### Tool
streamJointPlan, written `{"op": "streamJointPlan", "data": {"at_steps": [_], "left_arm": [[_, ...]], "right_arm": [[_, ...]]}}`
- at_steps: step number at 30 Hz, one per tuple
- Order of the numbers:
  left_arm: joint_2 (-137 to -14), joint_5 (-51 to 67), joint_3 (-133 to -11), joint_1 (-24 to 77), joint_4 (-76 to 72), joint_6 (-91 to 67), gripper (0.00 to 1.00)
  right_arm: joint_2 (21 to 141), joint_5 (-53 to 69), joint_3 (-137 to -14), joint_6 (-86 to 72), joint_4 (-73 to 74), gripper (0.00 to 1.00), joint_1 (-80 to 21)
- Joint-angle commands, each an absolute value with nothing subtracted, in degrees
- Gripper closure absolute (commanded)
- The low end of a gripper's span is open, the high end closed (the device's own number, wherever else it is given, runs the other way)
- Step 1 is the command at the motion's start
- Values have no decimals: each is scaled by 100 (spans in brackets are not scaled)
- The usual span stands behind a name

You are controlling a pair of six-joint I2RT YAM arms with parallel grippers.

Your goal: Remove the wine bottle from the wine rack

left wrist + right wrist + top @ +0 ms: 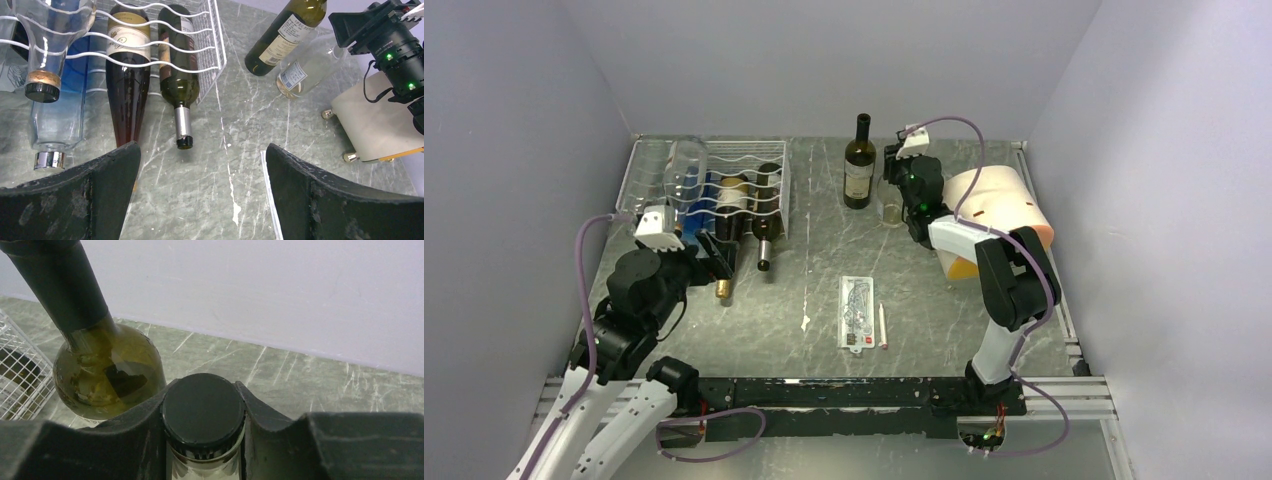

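The clear bottle's neck (678, 209) (48, 61) is beyond my fingers, to the left in the top view. My left gripper should swing outward to that side and onto it.
The white wire wine rack (769, 205) stands at the back left. A clear bottle (50, 40), a blue one (60, 115), a brown wine bottle (127, 90) and a dark green wine bottle (179, 75) lie in it with their necks toward me. My left gripper (202, 167) hangs open over bare table just in front of those necks, holding nothing. Right of the rack, a green wine bottle (859, 160) and a small clear bottle (890, 208) stand upright. My right gripper (203, 415) is shut on the clear bottle's black cap (203, 407).
A beige bread box with small feet (1004, 205) lies under the right arm at the back right. A white packet (857, 312) and a thin white stick (882, 325) lie mid-table. Walls close in the back and both sides.
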State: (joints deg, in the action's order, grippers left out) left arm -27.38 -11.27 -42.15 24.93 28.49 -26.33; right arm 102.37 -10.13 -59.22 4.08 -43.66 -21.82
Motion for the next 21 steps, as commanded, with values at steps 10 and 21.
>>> {"op": "streamJointPlan", "data": {"at_steps": [10,21], "left_arm": [[-2859,-1047,-4185,2514,2628,-2567,1],[-3606,-1826,-5017,2514,3040,-2164,2]], "right_arm": [[9375,-1197,-6045,315,-4750,1,-2183],[7456,-589,-6296,227,-1769,0,-2858]]}}
